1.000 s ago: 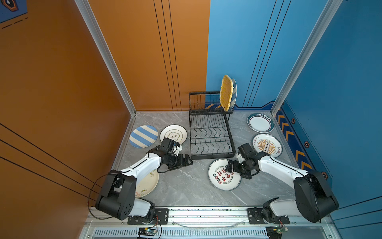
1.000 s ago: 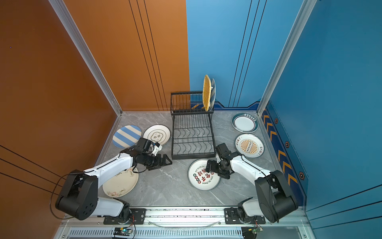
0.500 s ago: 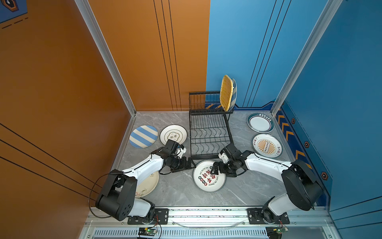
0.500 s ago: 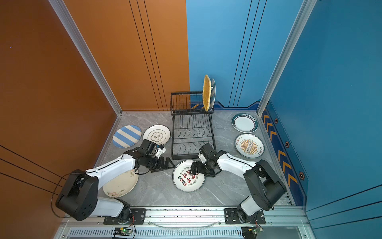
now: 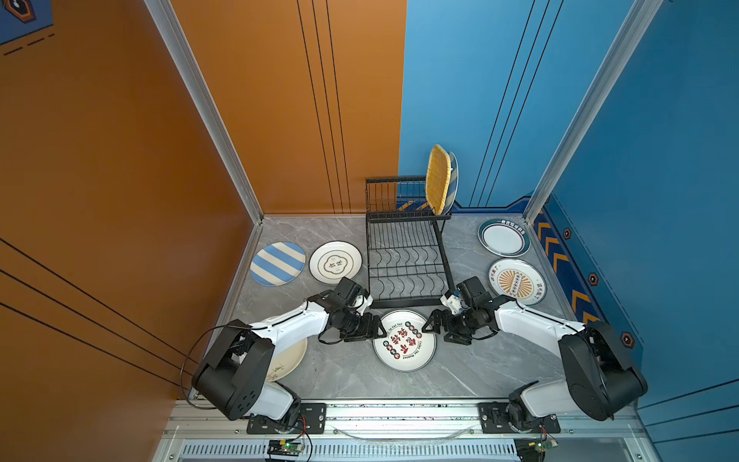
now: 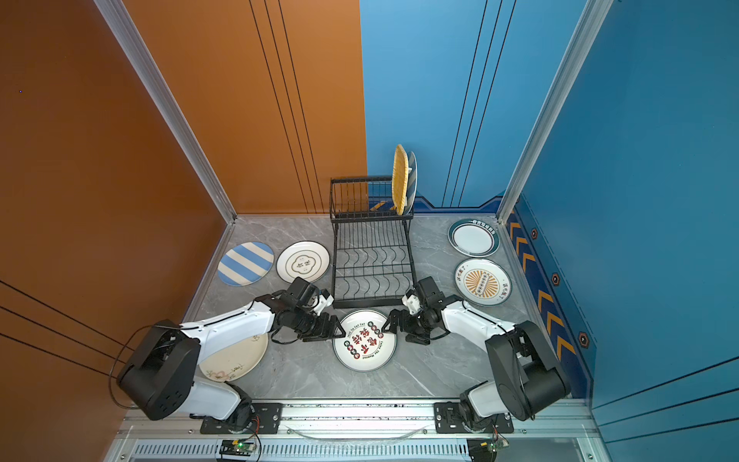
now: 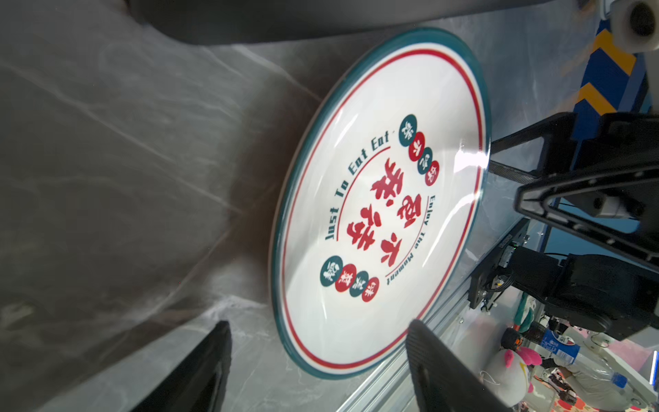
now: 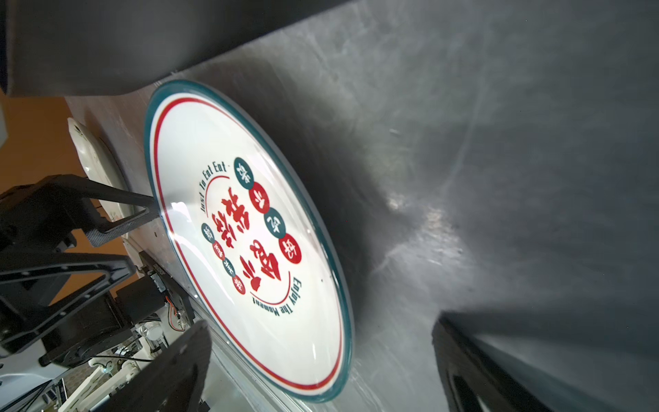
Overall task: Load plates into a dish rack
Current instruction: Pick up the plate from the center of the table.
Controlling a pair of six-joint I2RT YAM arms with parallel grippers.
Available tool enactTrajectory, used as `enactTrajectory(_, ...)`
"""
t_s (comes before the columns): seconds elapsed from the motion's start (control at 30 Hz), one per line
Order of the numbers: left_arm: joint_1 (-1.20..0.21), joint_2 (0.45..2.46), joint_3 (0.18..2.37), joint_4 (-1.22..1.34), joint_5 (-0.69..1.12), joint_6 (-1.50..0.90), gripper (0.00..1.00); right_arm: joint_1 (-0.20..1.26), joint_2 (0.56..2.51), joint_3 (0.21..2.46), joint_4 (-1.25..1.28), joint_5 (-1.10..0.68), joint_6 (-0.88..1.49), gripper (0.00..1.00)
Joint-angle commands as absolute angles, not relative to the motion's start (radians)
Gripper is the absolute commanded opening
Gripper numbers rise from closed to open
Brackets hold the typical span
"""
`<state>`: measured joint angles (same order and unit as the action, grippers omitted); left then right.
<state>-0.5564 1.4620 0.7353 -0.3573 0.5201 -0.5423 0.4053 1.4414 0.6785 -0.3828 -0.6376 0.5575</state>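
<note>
The plate's nearest rim point(image 5: 435, 337) point(image 8: 346, 333) lies ahead of my right gripper, between its open fingers, so my right gripper will slide toward my left gripper and close on that rim.
A teal-rimmed plate with red characters point(image 5: 404, 340) point(image 6: 364, 340) lies flat on the table just in front of the dish rack point(image 5: 404, 256) point(image 6: 372, 260). My left gripper point(image 5: 380, 334) point(image 7: 321, 356) is open at its left edge, with the rim between its fingers point(image 7: 199, 371) and untouched. My right gripper point(image 5: 434, 332) point(image 8: 321, 356) is open at the opposite edge, its fingers point(image 8: 171, 367) straddling the rim the same way. In the rack's upper tier a yellow woven plate point(image 5: 438, 178) stands upright, with a blue striped plate point(image 5: 454, 180) behind it.
Left of the rack lie a blue-and-cream striped plate point(image 5: 278, 263) and a white plate with a clover print point(image 5: 335, 262). A cream plate point(image 5: 286, 360) sits partly under my left arm. On the rack's right lie a teal-rimmed plate point(image 5: 504, 238) and a sunburst plate point(image 5: 516, 281).
My right gripper has pushed the red-character plate leftward to the front of the rack. My left gripper has come in to the plate's left edge and its jaws have narrowed a little.
</note>
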Motion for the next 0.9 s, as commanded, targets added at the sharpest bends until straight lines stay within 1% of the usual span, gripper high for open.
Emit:
enactTrajectory(0.0, -0.589, 1.485, 0.712, -0.309, 0.475, -0.589, 0.75, 0.402, 1.457, 0.66, -0.349, -0.689, 0.533, 0.95)
enactTrajectory(0.33, -0.617, 1.547, 0.697, -0.209, 0.452, -0.646, 0.65, 0.427, 1.545, 0.658, -0.265, -0.719, 0.54, 0.86)
enactTrajectory(0.57, -0.621, 1.578, 0.709, -0.201, 0.47, -0.641, 0.54, 0.467, 1.602, 0.664, -0.203, -0.735, 0.569, 0.8)
enactTrajectory(0.87, -0.624, 1.589, 0.715, -0.201, 0.494, -0.632, 0.42, 0.489, 1.594, 0.657, -0.195, -0.728, 0.587, 0.78)
